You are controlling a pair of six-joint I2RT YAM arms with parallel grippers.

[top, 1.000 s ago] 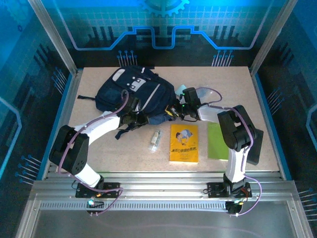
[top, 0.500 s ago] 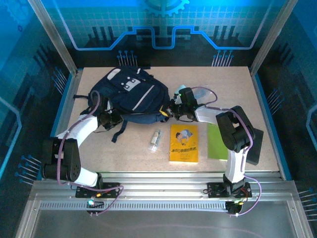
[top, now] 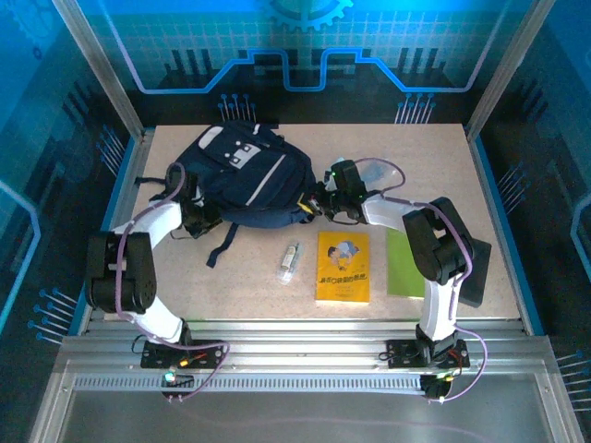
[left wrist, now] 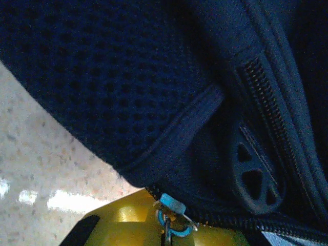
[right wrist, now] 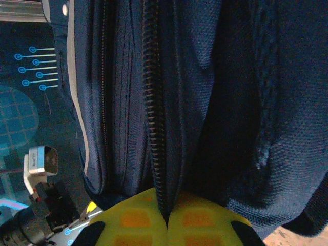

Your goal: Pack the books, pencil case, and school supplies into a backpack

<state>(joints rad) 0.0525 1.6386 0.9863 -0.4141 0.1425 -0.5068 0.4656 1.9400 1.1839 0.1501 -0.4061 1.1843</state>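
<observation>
My left gripper will move outward along the backpack's mesh side and let go of the blue zipper pull, while my right gripper holds the backpack's other side.
The navy backpack lies flat at the back left of the table. My left gripper is at its lower left edge, shut on the blue zipper pull of the backpack. My right gripper is at the bag's right side, its fingers shut on the fabric beside the zipper teeth. The yellow cartoon book and the lime-green book lie in front, with the short clear tube to their left. A clear floppy thing, perhaps the pencil case, lies behind my right arm.
Loose black straps trail from the backpack toward the front. A dark flat board lies at the right, past the green book. Metal frame posts and rails bound the table on all sides.
My left gripper has travelled left along the backpack's lower edge with the zipper pull. The bag shifted slightly left and back. The right gripper kept its grip in place.
</observation>
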